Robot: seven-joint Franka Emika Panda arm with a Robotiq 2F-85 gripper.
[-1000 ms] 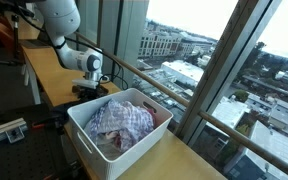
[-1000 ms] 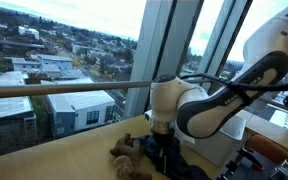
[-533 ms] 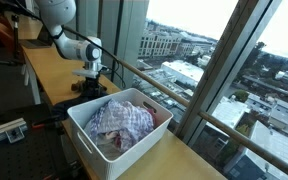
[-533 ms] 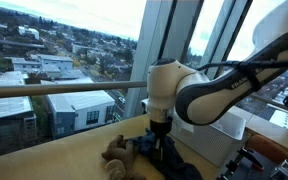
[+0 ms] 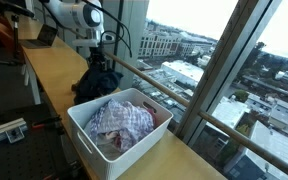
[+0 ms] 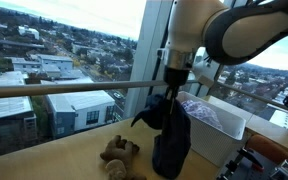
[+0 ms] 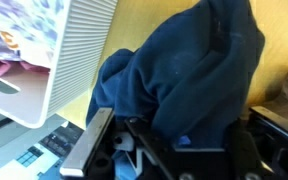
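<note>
My gripper next moves up and across over the patterned clothes [image 5: 121, 120] in the white basket to release the garment, as the basket already holds clothes.
My gripper [image 6: 173, 78] is shut on a dark blue garment [image 6: 170, 130] and holds it up so it hangs above the wooden counter; it also shows in the other exterior view [image 5: 100, 76] and fills the wrist view [image 7: 184, 80]. The jaws themselves show at the bottom of the wrist view. A white plastic basket [image 5: 84, 140] with patterned purple-and-white clothes [image 5: 121, 120] stands next to the hanging garment. A brown stuffed toy [image 6: 117, 153] lies on the counter below and beside the garment.
The wooden counter [image 5: 54, 70] runs along tall windows with a metal rail [image 6: 64, 89]. The basket's slatted wall [image 7: 79, 50] shows at the left of the wrist view. A laptop [image 5: 44, 35] sits at the counter's far end.
My gripper has risen from the counter with the dark blue garment, which now hangs in the air. The stuffed toy stays on the counter.
</note>
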